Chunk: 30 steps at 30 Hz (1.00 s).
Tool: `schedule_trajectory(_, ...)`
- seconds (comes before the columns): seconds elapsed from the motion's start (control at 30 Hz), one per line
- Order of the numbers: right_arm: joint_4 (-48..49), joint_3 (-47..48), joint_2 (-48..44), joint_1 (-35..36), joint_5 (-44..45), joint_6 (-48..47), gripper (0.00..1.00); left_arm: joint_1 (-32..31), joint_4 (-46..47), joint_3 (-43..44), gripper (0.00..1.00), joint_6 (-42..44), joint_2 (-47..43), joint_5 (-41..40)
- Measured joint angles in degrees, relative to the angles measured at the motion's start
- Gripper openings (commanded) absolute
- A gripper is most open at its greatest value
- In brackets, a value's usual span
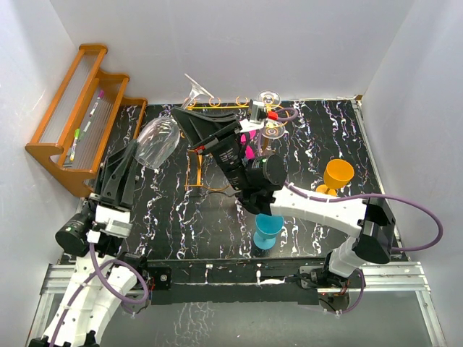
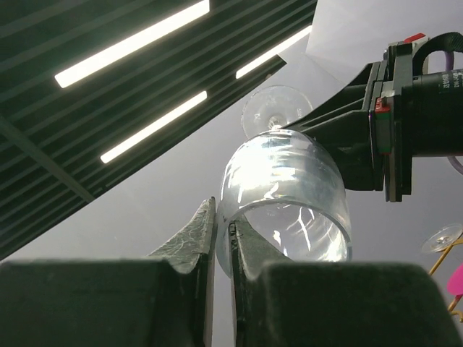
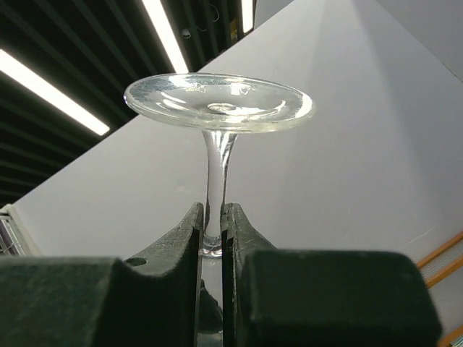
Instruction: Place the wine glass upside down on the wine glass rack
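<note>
The glass is still tilted, so next I will turn my right gripper to level the glass's foot. Then I will lower the foot onto the gold rack [image 1: 226, 103] next to the pink goblet and let go of the glass's stem.
A clear wine glass [image 1: 158, 139] hangs in the air over the table's back left, held by both arms. My left gripper [image 1: 137, 150] is shut on the bowl's rim [image 2: 289, 189], one finger inside [image 2: 249, 242] and one outside. My right gripper [image 1: 182, 114] is shut on the stem [image 3: 215, 173], just by the bowl. In the top view the foot [image 1: 195, 90] points toward the back wall. The gold wire wine glass rack [image 1: 226, 103] stands at the back centre, right of the held glass. Three other glasses [image 1: 270, 97] hang on it.
A brown wooden stepped rack [image 1: 76, 119] leans in the back left corner. An orange goblet [image 1: 338, 175] stands on the right of the black marbled table [image 1: 181, 224]. A blue goblet [image 1: 268, 230] stands near the front centre, under the right arm. White walls enclose the table.
</note>
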Motion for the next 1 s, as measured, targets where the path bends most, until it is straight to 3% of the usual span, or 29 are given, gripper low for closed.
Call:
schedule_trajectory(0.1,0.66,0.11,-0.07,0.04,0.00,0.79,0.08,0.07,0.15,-0.02,0.00,0.59,0.04,-0.09)
schedule_trajectory(0.13,0.63,0.11,-0.07,0.04,-0.09,0.90,0.08,0.07,0.13,-0.02,0.05,0.70,0.00,-0.09)
schedule_trajectory(0.27,-1.25,0.35,-0.46,-0.02,-0.11,-0.20,0.08,0.11,-2.45,0.02,0.51,1.64,-0.33,-0.68)
schedule_trajectory(0.37,-8.48,0.85,-2.82,0.02,0.44,-4.76,0.08,0.17,-11.15,1.42,0.68,1.86,-1.38,-2.40)
schedule_trajectory(0.7,-34.97,-1.60,-21.14,0.28,7.87,-19.02,0.08,0.09,-54.42,22.05,0.90,4.11,-2.80,-9.66)
schedule_trajectory(0.87,-46.42,-2.47,-21.79,0.15,9.92,-23.80,0.08,0.09,-72.63,32.37,0.95,3.80,0.96,-18.62)
schedule_trajectory(1.0,-53.00,-7.56,-20.61,0.15,10.23,-26.99,0.08,0.09,-87.01,41.64,0.97,2.67,9.88,-27.91)
